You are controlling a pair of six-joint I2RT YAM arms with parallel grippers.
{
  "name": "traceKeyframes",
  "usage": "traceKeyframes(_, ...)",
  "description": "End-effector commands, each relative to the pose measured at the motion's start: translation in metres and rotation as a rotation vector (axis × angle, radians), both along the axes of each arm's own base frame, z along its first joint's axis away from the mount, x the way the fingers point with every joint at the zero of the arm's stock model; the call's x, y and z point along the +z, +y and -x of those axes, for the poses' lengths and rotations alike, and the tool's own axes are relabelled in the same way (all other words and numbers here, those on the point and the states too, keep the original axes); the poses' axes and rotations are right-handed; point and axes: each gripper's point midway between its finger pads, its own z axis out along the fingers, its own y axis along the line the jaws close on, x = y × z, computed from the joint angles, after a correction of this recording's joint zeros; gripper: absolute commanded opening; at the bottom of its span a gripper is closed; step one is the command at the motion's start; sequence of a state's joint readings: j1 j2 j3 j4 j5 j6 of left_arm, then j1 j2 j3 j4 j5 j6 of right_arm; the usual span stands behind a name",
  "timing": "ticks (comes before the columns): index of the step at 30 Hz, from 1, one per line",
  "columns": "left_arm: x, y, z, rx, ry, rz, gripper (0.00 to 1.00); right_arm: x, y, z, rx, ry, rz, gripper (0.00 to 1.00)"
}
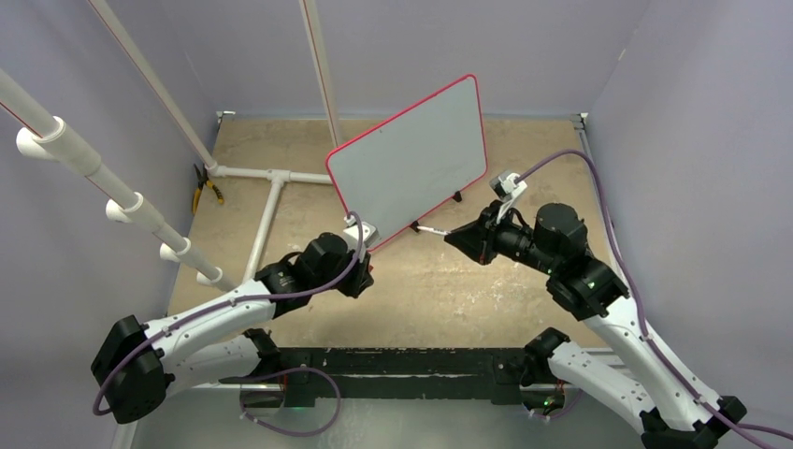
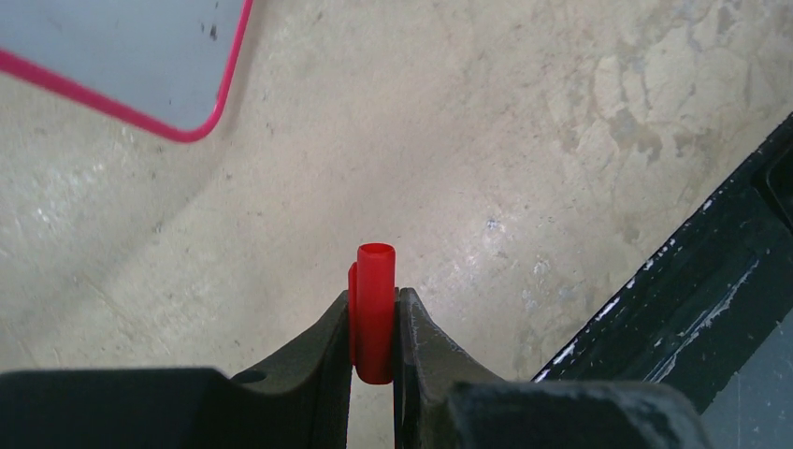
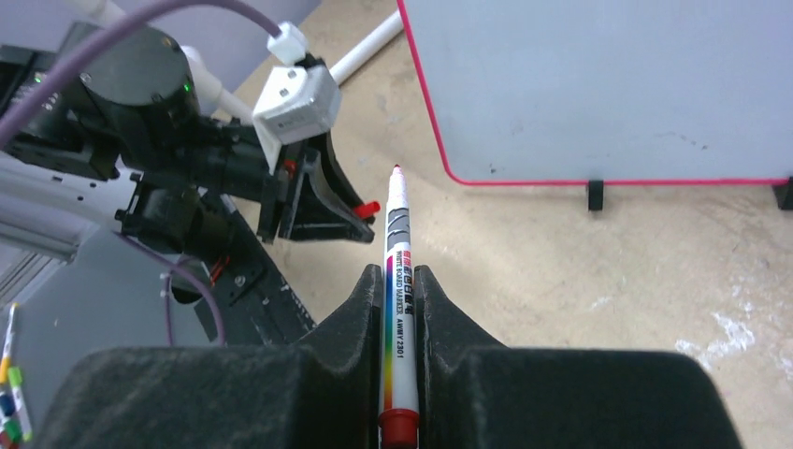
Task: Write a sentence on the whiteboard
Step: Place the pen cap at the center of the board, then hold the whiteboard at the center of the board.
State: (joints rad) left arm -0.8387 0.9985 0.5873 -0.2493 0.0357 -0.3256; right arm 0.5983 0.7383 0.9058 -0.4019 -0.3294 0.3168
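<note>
My left gripper moves down toward the bare tabletop below it next and releases the red marker cap [image 2: 375, 309] there, since the white marker's tip is already uncovered.
The whiteboard [image 1: 411, 159] stands tilted mid-table, with a red rim and a pale grey face; it also appears as whiteboard [image 3: 608, 84] and whiteboard [image 2: 112, 47]. The sentence is out of view; the board face that shows is blank apart from small specks. My right gripper [image 3: 400, 276] is shut on a white marker [image 3: 399, 234], whose uncapped red tip points toward the board's lower left corner without touching it. In the top view that right gripper [image 1: 449, 234] is just right of that corner. My left gripper [image 2: 374, 295] is shut on a red marker cap [image 2: 375, 309] above the table, near the same corner.
A white pipe frame [image 1: 271, 178] lies on the table's left side, with a yellow-handled tool [image 1: 201, 192] beside it. Small black feet [image 3: 594, 195] prop the board. A black rail [image 1: 402, 360] runs along the near edge. Purple walls enclose the table.
</note>
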Motion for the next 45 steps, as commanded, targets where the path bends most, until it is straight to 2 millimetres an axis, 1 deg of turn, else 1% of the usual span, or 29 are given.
traceKeyframes(1, -0.011, 0.004, -0.004, 0.131, 0.057, 0.038, 0.00, 0.021, 0.006, -0.016, -0.045, -0.099, -0.102, 0.00)
traceKeyframes(5, -0.027, 0.009, -0.001, 0.158, 0.096, 0.016, 0.00, 0.004, 0.009, -0.021, -0.050, -0.086, -0.099, 0.00)
traceKeyframes(7, -0.035, 0.011, 0.000, 0.172, 0.114, -0.003, 0.03, -0.001, 0.011, -0.021, -0.043, -0.084, -0.105, 0.00)
traceKeyframes(10, -0.049, 0.017, 0.002, 0.202, 0.147, -0.041, 0.06, -0.004, 0.013, -0.022, -0.034, -0.083, -0.112, 0.00)
traceKeyframes(14, -0.060, 0.022, 0.003, 0.229, 0.168, -0.066, 0.12, -0.008, 0.014, -0.023, -0.034, -0.082, -0.109, 0.00)
traceKeyframes(17, -0.060, 0.021, 0.002, 0.234, 0.164, -0.056, 0.19, -0.010, 0.014, -0.024, -0.037, -0.082, -0.111, 0.00)
traceKeyframes(20, -0.054, 0.019, 0.002, 0.224, 0.151, -0.028, 0.26, -0.012, 0.014, -0.025, -0.041, -0.079, -0.111, 0.00)
traceKeyframes(22, -0.050, 0.019, 0.002, 0.227, 0.139, -0.014, 0.36, -0.012, 0.014, -0.025, -0.040, -0.081, -0.113, 0.00)
traceKeyframes(25, -0.048, 0.021, 0.002, 0.228, 0.133, -0.012, 0.45, -0.011, 0.014, -0.025, -0.040, -0.085, -0.116, 0.00)
traceKeyframes(27, -0.043, 0.020, 0.000, 0.231, 0.121, -0.005, 0.47, -0.010, 0.014, -0.025, -0.041, -0.089, -0.118, 0.00)
traceKeyframes(30, -0.021, 0.018, -0.007, 0.236, 0.082, 0.041, 0.52, -0.004, 0.014, -0.025, -0.038, -0.102, -0.125, 0.00)
traceKeyframes(33, 0.012, 0.017, -0.020, 0.230, 0.032, 0.118, 0.55, 0.005, 0.015, -0.024, -0.029, -0.121, -0.137, 0.00)
traceKeyframes(34, 0.027, 0.018, -0.026, 0.225, 0.016, 0.146, 0.55, 0.009, 0.015, -0.023, -0.025, -0.129, -0.143, 0.00)
traceKeyframes(38, 0.069, 0.029, -0.048, 0.188, -0.031, 0.191, 0.58, 0.030, 0.015, -0.023, -0.023, -0.170, -0.170, 0.00)
traceKeyframes(41, 0.089, 0.033, -0.063, 0.142, -0.057, 0.182, 0.59, 0.042, 0.017, -0.027, -0.024, -0.196, -0.173, 0.00)
traceKeyframes(42, 0.092, 0.039, -0.072, 0.144, -0.060, 0.186, 0.59, 0.043, 0.018, -0.029, -0.024, -0.198, -0.172, 0.00)
traceKeyframes(45, 0.103, 0.050, -0.090, 0.125, -0.062, 0.203, 0.59, 0.045, 0.025, -0.034, -0.012, -0.191, -0.174, 0.00)
